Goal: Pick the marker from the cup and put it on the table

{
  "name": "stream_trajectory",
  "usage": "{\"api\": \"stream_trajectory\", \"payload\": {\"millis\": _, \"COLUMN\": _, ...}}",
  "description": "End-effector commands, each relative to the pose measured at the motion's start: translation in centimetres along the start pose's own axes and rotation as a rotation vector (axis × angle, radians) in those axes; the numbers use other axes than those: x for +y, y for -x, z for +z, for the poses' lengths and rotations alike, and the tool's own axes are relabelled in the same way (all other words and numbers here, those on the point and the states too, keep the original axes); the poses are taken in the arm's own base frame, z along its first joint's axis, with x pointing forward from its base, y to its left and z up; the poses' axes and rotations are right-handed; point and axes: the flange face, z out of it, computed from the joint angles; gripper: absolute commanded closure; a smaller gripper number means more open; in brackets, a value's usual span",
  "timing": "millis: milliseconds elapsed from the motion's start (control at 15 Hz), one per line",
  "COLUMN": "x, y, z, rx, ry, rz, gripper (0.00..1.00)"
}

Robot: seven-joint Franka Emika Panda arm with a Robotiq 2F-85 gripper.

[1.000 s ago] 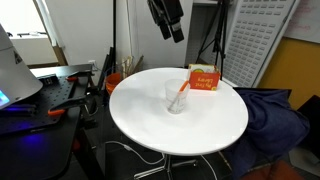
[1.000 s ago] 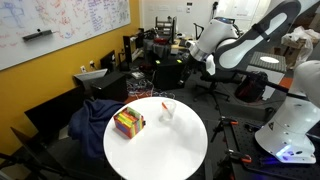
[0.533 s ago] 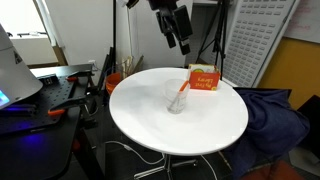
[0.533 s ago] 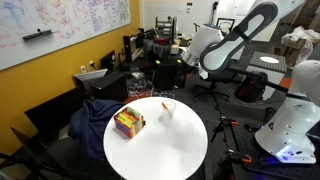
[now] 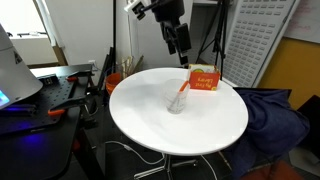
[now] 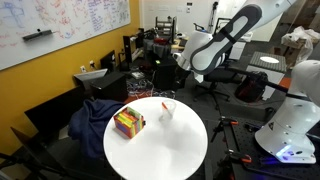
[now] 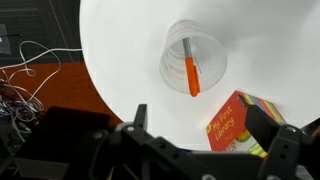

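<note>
Next, my gripper will lower toward the cup until my fingers straddle the marker's orange-red upper end [image 5: 185,86] [image 7: 193,86], since that end sticks up past the cup's clear rim.
The clear cup [image 5: 176,99] stands near the middle of the round white table [image 5: 150,125], seen also in the other exterior view [image 6: 168,108] and in the wrist view [image 7: 193,64]. The orange-red marker [image 7: 190,68] with a pale end leans inside the cup; it shows in an exterior view [image 5: 181,93]. My gripper [image 5: 180,40] hangs well above the cup, open and empty. In the wrist view its dark fingers [image 7: 205,125] spread wide below the cup. In an exterior view the gripper [image 6: 189,68] is above the table's far edge.
An orange-red box [image 5: 203,79] with coloured stripes stands on the table next to the cup, also in the wrist view [image 7: 245,125] and in an exterior view [image 6: 128,123]. A dark cluttered desk [image 5: 50,95] stands beside the table. A blue cloth [image 5: 275,115] lies at its side.
The arm has come down and swung over the table toward the cup. The cup, marker and box have not moved.
</note>
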Motion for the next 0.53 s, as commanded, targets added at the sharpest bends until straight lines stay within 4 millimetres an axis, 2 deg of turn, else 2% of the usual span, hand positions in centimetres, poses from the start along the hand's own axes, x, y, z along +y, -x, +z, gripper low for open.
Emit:
{"api": "stream_trajectory", "payload": {"millis": 0, "x": 0.2, "y": -1.3, "z": 1.5, "rx": -0.042, "ry": -0.048, "rz": -0.021, "gripper": 0.0}}
{"api": "stream_trajectory", "payload": {"millis": 467, "x": 1.2, "y": -2.4, "z": 5.0, "rx": -0.115, "ry": -0.063, "rz": -0.035, "gripper": 0.0}}
